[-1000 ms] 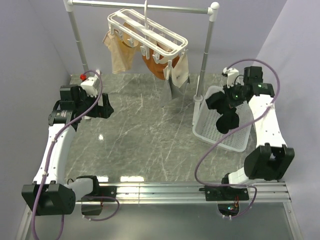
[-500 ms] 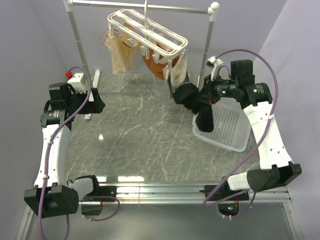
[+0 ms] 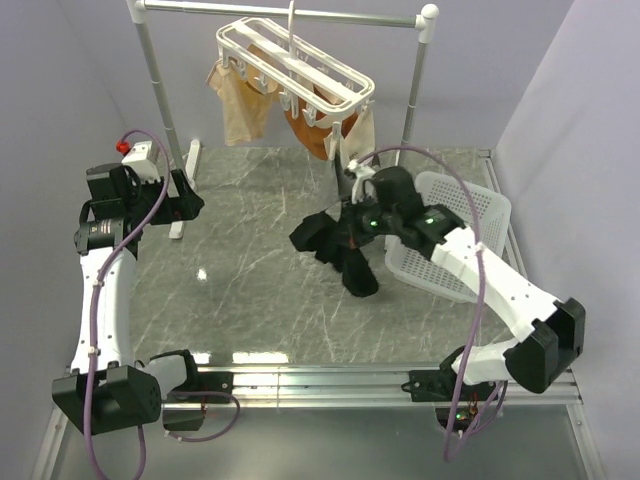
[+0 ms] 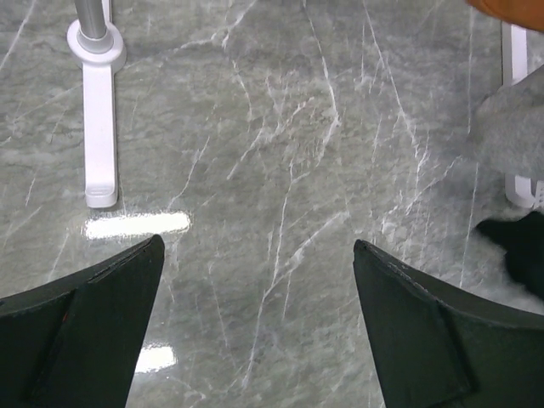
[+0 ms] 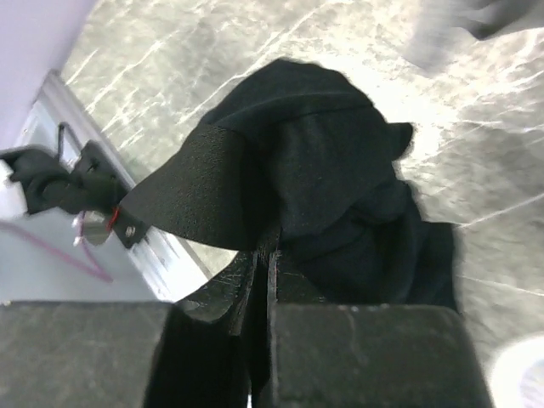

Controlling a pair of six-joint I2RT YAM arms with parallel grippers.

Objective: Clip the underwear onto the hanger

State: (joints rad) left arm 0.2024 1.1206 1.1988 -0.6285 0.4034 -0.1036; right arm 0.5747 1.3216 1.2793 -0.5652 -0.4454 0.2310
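Note:
My right gripper swings to the left in the top view over the table's open middle next and releases the underwear (image 3: 335, 247) there, since the table lies bare.
The black underwear (image 3: 335, 247) hangs bunched from my right gripper (image 3: 352, 228) above the middle of the marble table, its lower end near the surface. In the right wrist view the jaws are shut on the underwear (image 5: 297, 187). The white hanger (image 3: 295, 68) hangs by its hook from the metal rail at the back, with tan and orange garments clipped under it. My left gripper (image 3: 190, 205) is open and empty at the left, near the rail stand's foot. In the left wrist view its fingertips (image 4: 127, 280) frame bare table, with an edge of the underwear (image 4: 523, 246) at right.
A white laundry basket (image 3: 455, 250) lies tilted at the right, under my right arm. The metal rail stand (image 3: 155, 70) has posts at back left and back right, with a white foot (image 4: 98, 127) on the table. A tan garment (image 3: 240, 100) and an orange garment (image 3: 310, 130) hang from the hanger.
My right arm has swung left out of the basket, carrying the underwear to the table's middle. The basket has stayed where it was. My left arm has drawn back a little to the left.

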